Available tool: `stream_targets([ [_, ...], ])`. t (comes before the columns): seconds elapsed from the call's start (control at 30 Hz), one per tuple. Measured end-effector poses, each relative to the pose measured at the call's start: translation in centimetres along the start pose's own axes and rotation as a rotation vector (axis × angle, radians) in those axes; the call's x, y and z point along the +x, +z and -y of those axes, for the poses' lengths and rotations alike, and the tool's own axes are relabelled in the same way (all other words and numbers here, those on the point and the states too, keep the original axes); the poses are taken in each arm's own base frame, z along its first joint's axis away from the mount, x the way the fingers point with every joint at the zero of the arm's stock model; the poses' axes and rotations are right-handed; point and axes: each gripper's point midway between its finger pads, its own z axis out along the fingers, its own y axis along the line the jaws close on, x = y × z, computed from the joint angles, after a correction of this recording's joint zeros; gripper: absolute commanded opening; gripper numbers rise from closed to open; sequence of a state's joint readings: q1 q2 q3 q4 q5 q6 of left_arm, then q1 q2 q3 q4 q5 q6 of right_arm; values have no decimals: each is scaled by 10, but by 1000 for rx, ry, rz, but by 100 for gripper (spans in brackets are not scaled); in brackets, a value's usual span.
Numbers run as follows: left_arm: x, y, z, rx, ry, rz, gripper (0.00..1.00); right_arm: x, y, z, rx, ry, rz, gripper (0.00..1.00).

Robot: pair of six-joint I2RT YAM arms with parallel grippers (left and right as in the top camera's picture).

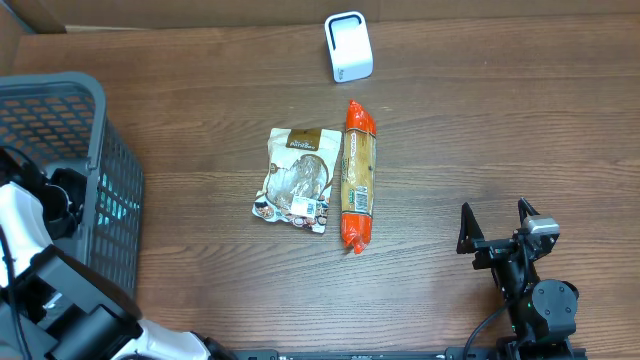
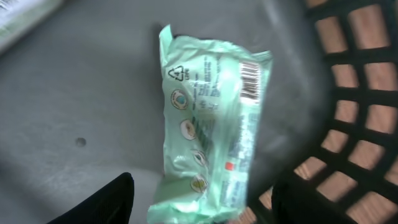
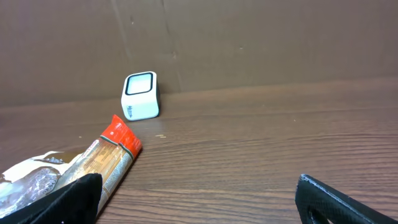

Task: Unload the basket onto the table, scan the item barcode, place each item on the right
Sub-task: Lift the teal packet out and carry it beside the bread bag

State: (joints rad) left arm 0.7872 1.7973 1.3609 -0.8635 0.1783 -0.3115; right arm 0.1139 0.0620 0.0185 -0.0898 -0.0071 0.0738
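Observation:
The open fingers of my left gripper come down next toward the bottom of the basket, astride the pale green packet's middle, since there they leave the barcode uncovered.
A pale green packet with a barcode near its upper right corner lies on the grey floor of the basket, close to the mesh wall. My left gripper is open, its dark fingers on either side of the packet's near end with a small gap on each side. In the overhead view the left arm reaches into the basket and its jaws are hidden. The white scanner stands at the back of the table. My right gripper rests wide open over bare table at the front right, holding nothing.
An orange-ended long packet and a brown pouch lie side by side in the middle of the table. A cardboard wall stands behind the scanner. Another white item's edge shows in the basket.

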Motion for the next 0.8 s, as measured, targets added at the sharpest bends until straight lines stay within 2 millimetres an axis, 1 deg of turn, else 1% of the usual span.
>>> stream_targets([
  [0.27, 13, 45, -9, -26, -13, -108, 61, 0, 0, 0, 0, 0, -1, 100],
  [0.4, 15, 51, -4, -16, -4, -118, 61, 0, 0, 0, 0, 0, -1, 100],
  [0.47, 15, 53, -2, -13, -1, -121, 59, 0, 0, 0, 0, 0, -1, 100],
  [0.5, 14, 54, -1, -11, 0, -120, 53, 0, 0, 0, 0, 0, -1, 100],
  [0.53, 13, 54, -1, -9, -1, -121, 44, 0, 0, 0, 0, 0, 0, 100],
  [0.6, 13, 56, 3, 6, 3, -124, 14, 0, 0, 0, 0, 0, 0, 100],
  [0.63, 12, 55, 5, 12, 12, -123, 4, 0, 0, 0, 0, 0, -1, 100],
  [0.8, 10, 52, 7, 13, 21, -122, 4, 0, 0, 0, 0, 0, -1, 100],
])
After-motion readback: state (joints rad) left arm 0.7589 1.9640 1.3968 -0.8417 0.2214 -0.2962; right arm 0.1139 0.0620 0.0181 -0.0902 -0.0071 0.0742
